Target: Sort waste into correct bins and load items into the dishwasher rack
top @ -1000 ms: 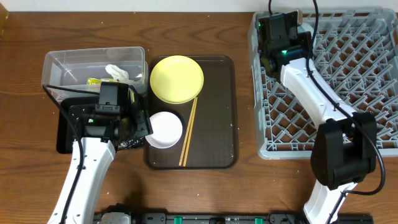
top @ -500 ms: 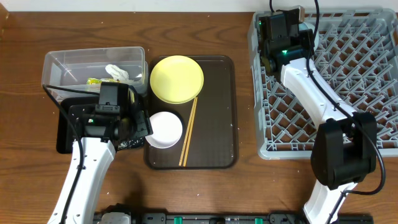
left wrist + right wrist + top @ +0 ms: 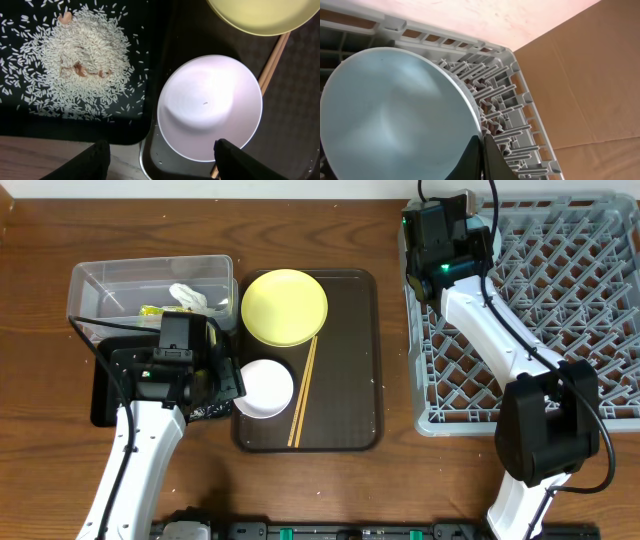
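Observation:
Next, my right gripper should shift the light blue bowl toward the brown tray's side and tip it onto the rack [image 3: 560, 300], since pegs stand close beside it.
My left gripper [image 3: 165, 162] is open and empty, low over the near rim of the white bowl [image 3: 210, 105], where the black tray [image 3: 150, 60] meets the brown serving tray. Loose rice [image 3: 80, 60] lies heaped in the black tray. The yellow plate [image 3: 285, 306] and wooden chopsticks [image 3: 303, 390] lie on the brown tray. My right gripper [image 3: 481, 150] is shut on the rim of the light blue bowl [image 3: 395, 115], at the far left corner of the grey rack [image 3: 560, 300]. The tissue [image 3: 188, 296] and wrapper [image 3: 152, 310] sit in the clear tub [image 3: 100, 280]. The green cup is out of view.
The dark brown serving tray [image 3: 350, 360] lies between the bins and the rack. The black tray [image 3: 103, 405] sits in front of the clear tub, partly under my left arm. The rack's pegs [image 3: 510, 100] stand right beside the bowl's rim. Wooden table surrounds everything.
My right gripper has shifted a little left at the rack's corner, still holding the blue bowl. The left arm has not moved.

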`<state>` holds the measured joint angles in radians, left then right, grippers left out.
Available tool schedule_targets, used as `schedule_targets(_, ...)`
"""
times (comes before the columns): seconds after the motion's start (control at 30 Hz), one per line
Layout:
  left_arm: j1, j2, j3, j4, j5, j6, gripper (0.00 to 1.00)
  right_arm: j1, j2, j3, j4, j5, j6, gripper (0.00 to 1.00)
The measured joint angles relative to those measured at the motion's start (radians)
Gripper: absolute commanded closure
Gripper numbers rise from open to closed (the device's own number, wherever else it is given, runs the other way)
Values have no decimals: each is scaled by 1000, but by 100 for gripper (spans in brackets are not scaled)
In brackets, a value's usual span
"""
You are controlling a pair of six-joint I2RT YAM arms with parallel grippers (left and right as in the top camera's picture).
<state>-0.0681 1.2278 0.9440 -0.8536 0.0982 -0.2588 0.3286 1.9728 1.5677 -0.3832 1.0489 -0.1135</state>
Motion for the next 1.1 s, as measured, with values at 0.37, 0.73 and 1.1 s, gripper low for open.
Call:
schedule_targets(0.37, 0, 0, 0, -3, 0, 0, 31, 3, 29, 0, 50, 56, -78, 99)
schedule_targets(0.73, 0, 0, 0, -3, 0, 0, 31, 62, 127, 0, 113, 182, -191, 99)
schedule_targets(1.1, 0, 0, 0, -3, 0, 0, 30, 83, 130, 0, 91, 251, -201, 99)
